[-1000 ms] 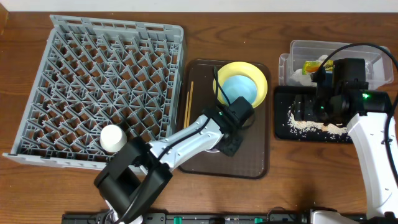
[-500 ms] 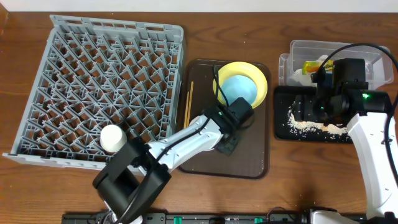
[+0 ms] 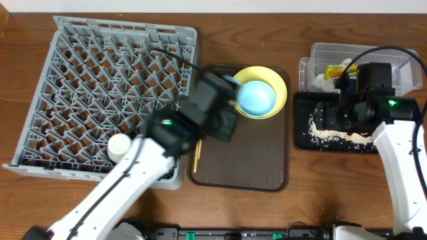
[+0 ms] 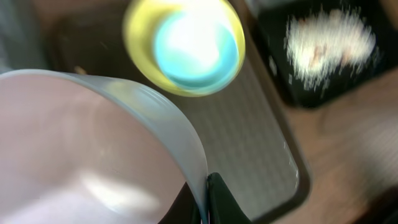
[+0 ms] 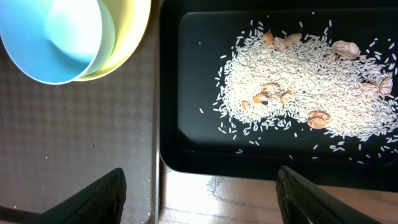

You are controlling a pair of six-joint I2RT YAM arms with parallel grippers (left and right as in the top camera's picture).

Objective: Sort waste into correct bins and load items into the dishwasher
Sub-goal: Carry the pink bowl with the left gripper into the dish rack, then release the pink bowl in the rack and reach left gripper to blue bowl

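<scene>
The robot's left gripper should next swing across the rack rows past the small white cup, tip the bowl over, bring it down and let go of it, because those rows are empty.
My left gripper (image 4: pixel 205 198) is shut on the rim of the white bowl (image 4: pixel 81 149), which fills the left of the left wrist view. From overhead, the blurred left gripper (image 3: pixel 222 110) hangs over the brown tray's left edge beside the dishwasher rack (image 3: pixel 100 87), and the bowl is hidden under it. The light blue bowl (image 3: pixel 256 97) sits in the yellow plate (image 3: pixel 279 83). The chopsticks (image 3: pixel 197 155) lie on the tray's left side. A small white cup (image 3: pixel 121 147) stands in the rack. My right gripper (image 5: pixel 199 199) is open above the black tray (image 5: pixel 186 149) that holds the rice scraps (image 5: pixel 298 81).
The brown serving tray (image 3: pixel 260 160) lies between the rack and the bins. The clear tub (image 3: pixel 393 57) at the back right holds the yellow-green wrapper (image 3: pixel 333 71). The right arm (image 3: pixel 400 153) runs along the table's right side.
The left gripper has shut on the white bowl's rim and swung up and left with it, off the tray's middle toward the rack. The right arm has not moved.
</scene>
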